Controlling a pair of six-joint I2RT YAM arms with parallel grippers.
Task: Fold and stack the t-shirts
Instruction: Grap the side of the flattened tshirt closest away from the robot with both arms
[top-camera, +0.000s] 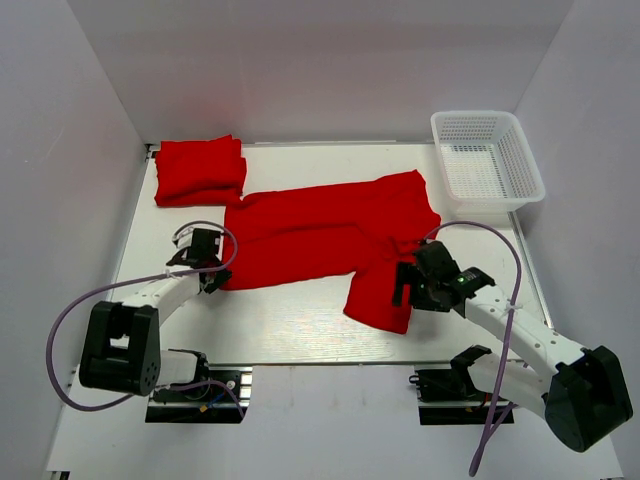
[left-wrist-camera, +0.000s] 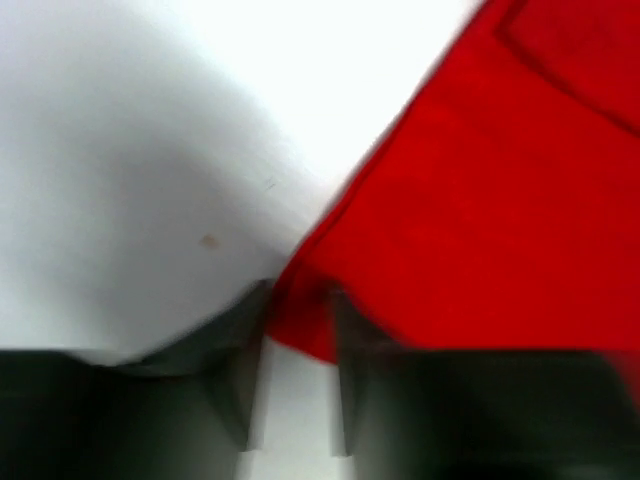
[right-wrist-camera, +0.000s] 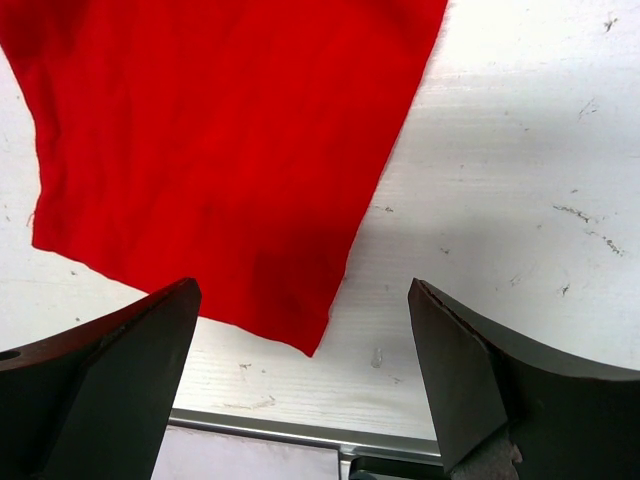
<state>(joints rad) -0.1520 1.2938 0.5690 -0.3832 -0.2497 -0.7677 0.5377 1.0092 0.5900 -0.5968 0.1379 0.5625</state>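
Note:
My right gripper lowers and draws slightly back onto the shirt's near corner (top-camera: 402, 326) (right-wrist-camera: 311, 334) next, since that corner lies below the gripper's open fingers, toward the metal edge.
A red t-shirt (top-camera: 320, 235) lies spread across the middle of the table, one part hanging toward the front right. A folded red t-shirt (top-camera: 200, 170) sits at the back left. My left gripper (top-camera: 212, 278) is at the spread shirt's front left corner, its fingers nearly shut with the red hem (left-wrist-camera: 305, 320) pinched between them. My right gripper (top-camera: 405, 290) hovers over the shirt's front right corner (right-wrist-camera: 310, 340), jaws wide open and empty, the cloth's edge between them below.
A white plastic basket (top-camera: 488, 160) stands at the back right. The table's metal front edge (right-wrist-camera: 300, 432) runs just under my right gripper. White walls close in on three sides.

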